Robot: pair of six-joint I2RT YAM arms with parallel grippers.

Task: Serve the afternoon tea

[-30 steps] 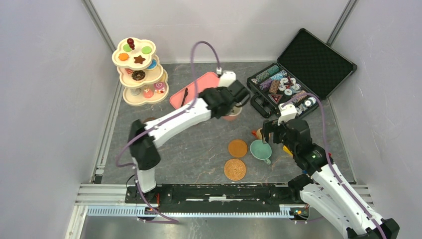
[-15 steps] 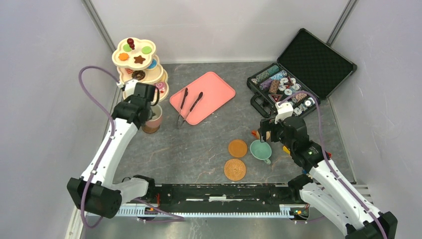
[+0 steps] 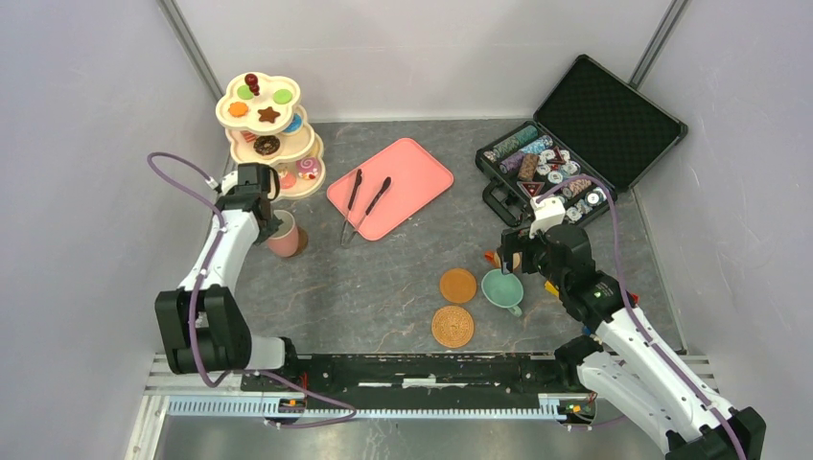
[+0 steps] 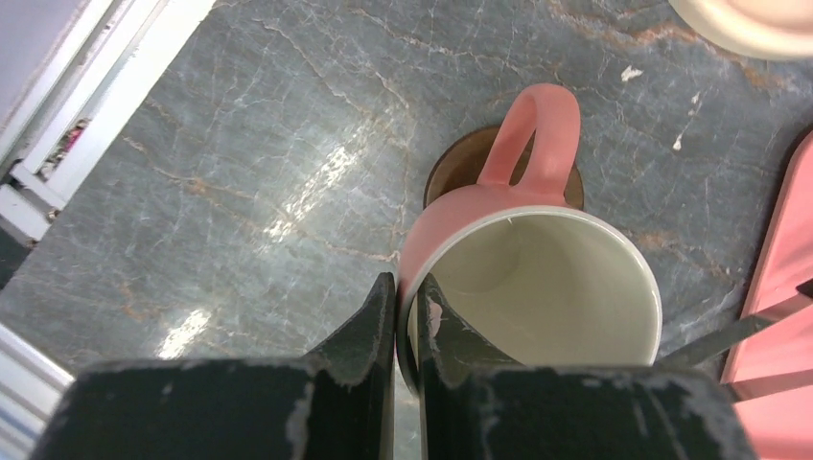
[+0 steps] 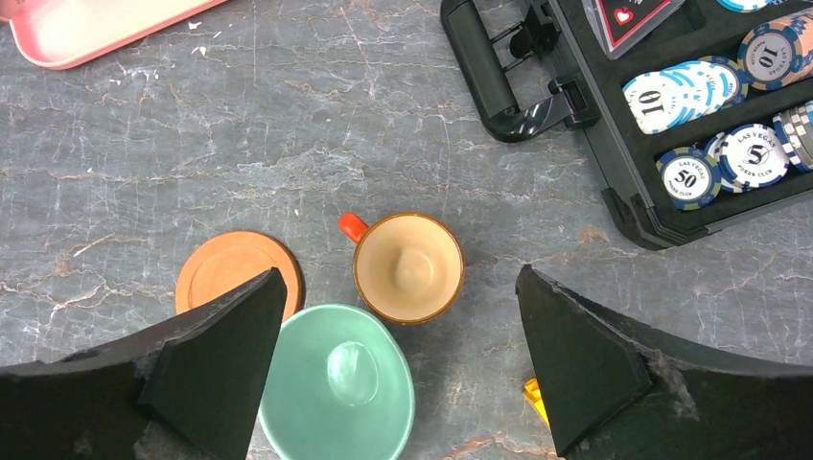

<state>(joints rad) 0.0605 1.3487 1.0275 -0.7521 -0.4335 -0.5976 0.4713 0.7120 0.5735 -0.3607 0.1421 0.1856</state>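
My left gripper holds the cup, and the free tabletop between the stand and the tray is outward of it, to its right in the top view. I should move the cup there and release it.
My left gripper [image 4: 405, 287] is shut on the rim of the pink cup [image 4: 537, 278], one finger inside and one outside. The cup [image 3: 283, 233] is over a brown coaster [image 4: 458, 165], just in front of the cream three-tier stand [image 3: 268, 139] with its toy pastries. I cannot tell whether the cup rests on the coaster. My right gripper [image 5: 398, 271] hangs wide open above the teal cup [image 5: 336, 383] and the brown cup [image 5: 407, 264], holding nothing. Two more coasters [image 3: 457, 285] [image 3: 452, 326] lie left of the teal cup [image 3: 500, 287].
A pink tray [image 3: 407, 172] with black tongs [image 3: 364, 206] lies at the middle back. An open black case of poker chips [image 3: 575, 144] stands at the back right. A yellow block [image 5: 533, 395] lies by my right finger. Walls close in on both sides.
The left arm has swung from right of the tray over to the left side, carrying the pink cup, then lowered it beside the stand. The right arm has barely moved.
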